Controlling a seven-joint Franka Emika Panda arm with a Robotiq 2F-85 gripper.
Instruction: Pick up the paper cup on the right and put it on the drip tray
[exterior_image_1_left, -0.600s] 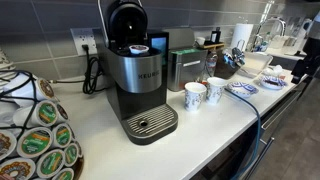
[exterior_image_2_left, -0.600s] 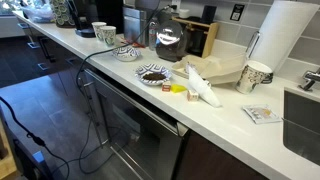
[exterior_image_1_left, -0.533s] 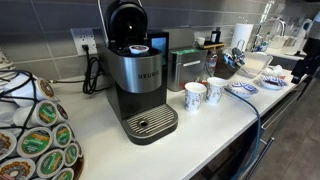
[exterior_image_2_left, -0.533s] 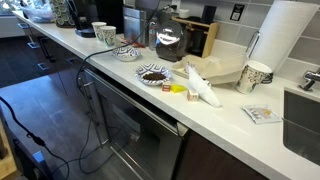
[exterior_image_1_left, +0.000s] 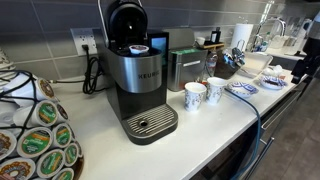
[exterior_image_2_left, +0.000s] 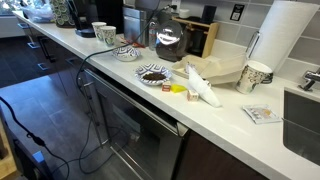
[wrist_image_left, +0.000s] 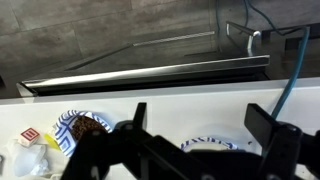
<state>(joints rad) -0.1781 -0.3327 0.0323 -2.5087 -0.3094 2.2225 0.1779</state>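
Note:
Next, my gripper moves past the blue-patterned plate, then turns and comes down to the rim of the nearer paper cup (exterior_image_1_left: 216, 81), since only plates show below.
Two white paper cups stand on the white counter beside the Keurig machine (exterior_image_1_left: 140, 70). The right cup (exterior_image_1_left: 215, 90) also shows in the far exterior view (exterior_image_2_left: 108, 36); the left cup (exterior_image_1_left: 195, 95) stands close beside it. The drip tray (exterior_image_1_left: 150, 123) at the machine's foot is bare. My arm (exterior_image_1_left: 305, 60) is at the frame's right edge, far from the cups. In the wrist view my gripper (wrist_image_left: 200, 125) is open and empty above the counter's front edge, over a blue-patterned plate (wrist_image_left: 215, 143). No cup shows in the wrist view.
A pod carousel (exterior_image_1_left: 35, 130) stands at the near left. A steel canister (exterior_image_1_left: 183, 68) is behind the cups. Patterned plates (exterior_image_1_left: 243, 88), a bowl of food (wrist_image_left: 82, 126), a paper towel roll (exterior_image_2_left: 280, 40) and a blue cable (wrist_image_left: 290, 80) crowd the counter.

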